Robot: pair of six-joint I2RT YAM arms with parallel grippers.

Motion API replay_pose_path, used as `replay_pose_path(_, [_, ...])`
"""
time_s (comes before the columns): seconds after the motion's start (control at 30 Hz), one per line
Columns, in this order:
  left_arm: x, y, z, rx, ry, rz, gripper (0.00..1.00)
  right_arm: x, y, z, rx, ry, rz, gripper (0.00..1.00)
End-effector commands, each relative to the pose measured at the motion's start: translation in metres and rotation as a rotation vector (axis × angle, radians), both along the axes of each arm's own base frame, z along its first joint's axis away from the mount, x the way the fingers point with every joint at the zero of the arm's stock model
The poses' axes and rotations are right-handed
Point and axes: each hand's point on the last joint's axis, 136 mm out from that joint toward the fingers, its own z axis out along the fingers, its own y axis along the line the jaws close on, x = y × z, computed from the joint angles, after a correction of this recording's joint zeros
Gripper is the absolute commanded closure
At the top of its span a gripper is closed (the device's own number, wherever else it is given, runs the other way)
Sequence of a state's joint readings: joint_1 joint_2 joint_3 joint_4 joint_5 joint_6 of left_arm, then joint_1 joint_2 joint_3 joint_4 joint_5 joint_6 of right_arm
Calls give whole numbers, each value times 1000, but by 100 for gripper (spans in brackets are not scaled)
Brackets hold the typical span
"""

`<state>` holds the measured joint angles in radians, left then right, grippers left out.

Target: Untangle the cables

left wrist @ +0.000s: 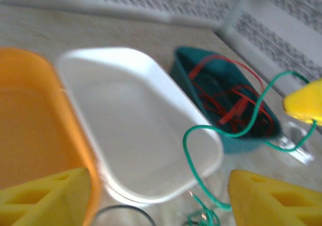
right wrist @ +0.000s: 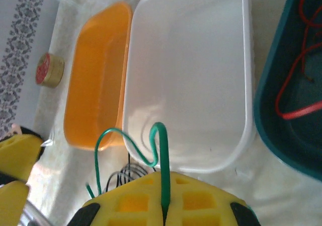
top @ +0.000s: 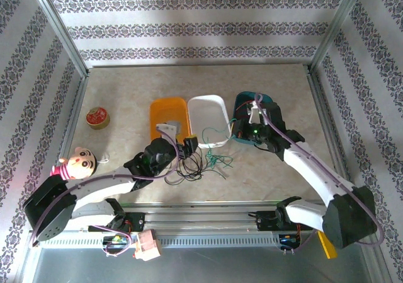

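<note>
The teal tray already holds red cables, so my right gripper will next move well outward over the white tray's empty bottom and release the green cable (top: 217,161).
My right gripper (right wrist: 165,206) is shut on a green cable (right wrist: 162,145), which loops up from between its yellow fingers in front of the white tray (right wrist: 191,75). From above, that gripper (top: 242,128) hangs at the teal tray's (top: 264,100) left edge. The green cable (top: 217,161) trails down to the table beside a tangle of black cables (top: 186,169). My left gripper (top: 191,145) stands open just above the black tangle. Its yellow fingers (left wrist: 274,201) are spread wide with nothing between them, and the green cable (left wrist: 188,153) arcs past them. Red cables (left wrist: 224,92) lie in the teal tray (left wrist: 241,140).
An orange tray (top: 169,116), the white tray (top: 210,120) and the teal tray stand side by side mid-table. A round tin with a red top (top: 97,117) and a pink doll sit at the left. The metal frame rail (top: 201,210) runs along the near edge.
</note>
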<state>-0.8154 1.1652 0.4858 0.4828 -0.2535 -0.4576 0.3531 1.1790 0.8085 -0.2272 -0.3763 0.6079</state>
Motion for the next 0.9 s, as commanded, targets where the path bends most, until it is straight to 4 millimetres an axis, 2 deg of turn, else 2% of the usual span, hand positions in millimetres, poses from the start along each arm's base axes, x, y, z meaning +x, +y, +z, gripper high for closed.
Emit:
replay_pose_path(0.0, [11,63,11,32,-38,312,25,39,1,18,-21,-86,-125,100])
replay_pose_path(0.07, [7,81,12,78,-37,377,25,55,2,13,-62,-89,-173,100])
replay_pose_path(0.17, [-1,96,12,100,-26,414,24,78,3,6,-82,-85,-247,100])
replay_pose_path(0.3, [-10,101,6,82,-3,402,24,111,20,-2,-46,-90,-270,100])
replay_pose_path(0.43, [-14,95,-3,87,31,355,24,133,53,-22,-17,-61,-230,97])
replay_pose_path(0.5, [-14,92,-7,100,44,339,24,133,64,-34,-5,-21,-214,85])
replay_pose_path(0.53, [-14,90,-8,110,53,335,24,130,67,-42,-8,5,-209,74])
replay_pose_path(0.57, [-13,88,-10,122,59,327,24,125,66,-48,-22,29,-213,66])
replay_pose_path(0.63, [-12,84,-12,145,70,309,24,113,62,-57,-61,56,-224,57])
replay_pose_path(0.73, [-9,78,-14,173,82,289,24,96,48,-61,-142,95,-232,51])
replay_pose_path(0.87, [-6,69,-15,195,85,255,24,75,34,-44,-206,78,-211,51])
